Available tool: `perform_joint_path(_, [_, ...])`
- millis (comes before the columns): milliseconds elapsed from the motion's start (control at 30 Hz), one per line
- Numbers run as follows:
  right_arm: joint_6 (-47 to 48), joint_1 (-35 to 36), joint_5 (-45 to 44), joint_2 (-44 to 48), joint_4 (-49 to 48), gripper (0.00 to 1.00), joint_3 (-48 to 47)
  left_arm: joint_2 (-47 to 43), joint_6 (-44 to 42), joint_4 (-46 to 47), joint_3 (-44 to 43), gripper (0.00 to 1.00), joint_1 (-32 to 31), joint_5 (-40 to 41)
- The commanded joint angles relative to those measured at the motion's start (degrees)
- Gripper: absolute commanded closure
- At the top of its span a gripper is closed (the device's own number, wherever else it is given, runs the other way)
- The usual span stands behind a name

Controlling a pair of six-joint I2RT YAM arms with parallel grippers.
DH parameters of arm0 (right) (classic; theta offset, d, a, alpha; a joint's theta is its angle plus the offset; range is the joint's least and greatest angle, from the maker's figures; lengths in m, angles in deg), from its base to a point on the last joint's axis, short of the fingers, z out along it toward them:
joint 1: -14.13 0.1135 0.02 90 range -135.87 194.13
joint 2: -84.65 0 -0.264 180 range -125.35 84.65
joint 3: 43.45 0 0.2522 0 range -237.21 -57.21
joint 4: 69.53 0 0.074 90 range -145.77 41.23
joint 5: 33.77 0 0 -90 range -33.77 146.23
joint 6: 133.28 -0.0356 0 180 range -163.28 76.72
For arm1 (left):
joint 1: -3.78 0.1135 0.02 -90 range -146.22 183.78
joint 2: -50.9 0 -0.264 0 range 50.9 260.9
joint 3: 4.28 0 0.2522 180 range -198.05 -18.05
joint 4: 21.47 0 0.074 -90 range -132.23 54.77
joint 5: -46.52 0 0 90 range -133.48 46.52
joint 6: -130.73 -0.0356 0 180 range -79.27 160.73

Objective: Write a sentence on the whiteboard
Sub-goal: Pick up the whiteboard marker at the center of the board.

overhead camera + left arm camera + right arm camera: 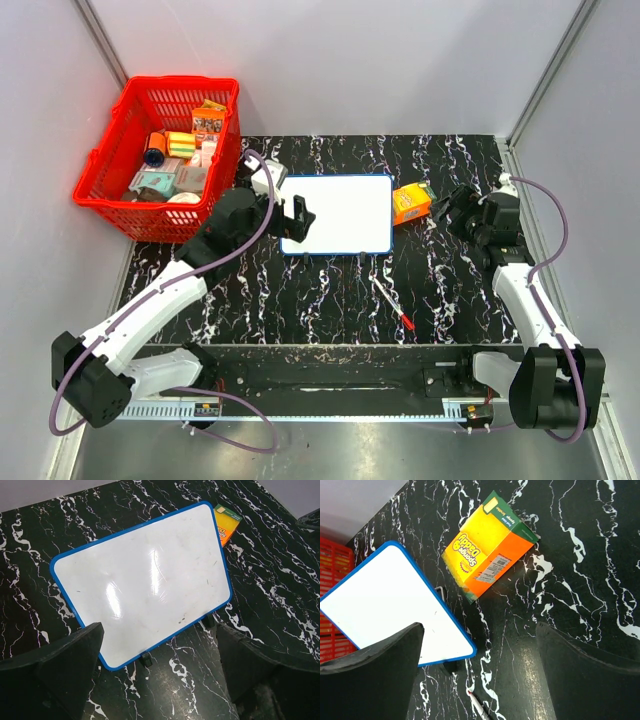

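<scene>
The marker lies at an angle, so I need to turn my left gripper and move it back, down and to the right in the top view, onto the marker's body by the red cap.
The whiteboard [338,214] lies flat mid-table, white with a thin blue frame. It shows blank in the left wrist view [145,580] and the right wrist view [385,605], with only faint smudges; no sentence shows. A marker [393,304] with a red tip lies on the table in front of the board's right corner; its tip shows in the right wrist view [479,706]. My left gripper [297,213] is open and empty at the board's left edge. My right gripper [443,208] is open and empty, right of the orange box.
A small orange and yellow box [411,203] lies just right of the board, also in the right wrist view [487,545]. A red basket [163,156] full of packets stands at the back left. The table is black marble; grey walls close it in.
</scene>
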State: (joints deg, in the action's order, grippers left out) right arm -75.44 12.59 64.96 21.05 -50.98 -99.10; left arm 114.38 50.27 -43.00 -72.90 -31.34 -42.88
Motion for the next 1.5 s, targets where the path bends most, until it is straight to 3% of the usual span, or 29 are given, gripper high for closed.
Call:
perform_joint_path(0, [1.4, 0.1, 3.8, 0.6, -2.1, 0.00, -0.5, -1.2, -4.0, 2.1, 0.3, 0.01, 0.0, -2.5])
perform_joint_path(167, [1.8, 0.1, 4.7, -0.4, -3.3, 0.00, -0.1, 0.7, -6.8, 2.3, 0.7, 0.01, -1.5, -9.0])
perform_joint_path(267, [1.9, 0.1, 5.0, -0.8, -3.8, 0.00, 0.3, 4.4, -11.5, 0.1, -1.5, 0.01, -6.6, -7.2])
perform_joint_path(367, [1.5, 0.1, 5.3, -1.7, -4.3, 0.00, 0.8, 9.1, -18.8, -1.1, -3.5, 0.01, -12.3, -5.5])
perform_joint_path(500, [1.7, 0.1, 5.5, -3.3, -4.2, 0.00, 0.9, 18.7, -26.9, -2.3, -7.3, 0.01, -16.7, -11.4])
perform_joint_path(700, [2.6, 0.1, 3.0, -3.7, -4.0, 0.00, 1.8, 32.5, -33.2, -7.9, -17.2, 0.06, -22.0, -16.0])
perform_joint_path(833, [2.8, 0.1, 2.3, -3.6, -3.8, 0.00, 2.2, 36.4, -36.3, -8.9, -20.3, 0.06, -25.9, -19.1])
perform_joint_path(1100, [2.7, 0.1, 1.4, -3.4, -3.8, 0.00, 2.5, 43.2, -43.6, -7.2, -21.2, 0.14, -29.0, -24.8])
perform_joint_path(1467, [2.7, 0.1, 1.2, -3.2, -4.1, 0.00, 2.9, 53.7, -46.5, -4.6, -27.3, 0.25, -29.7, -22.7])
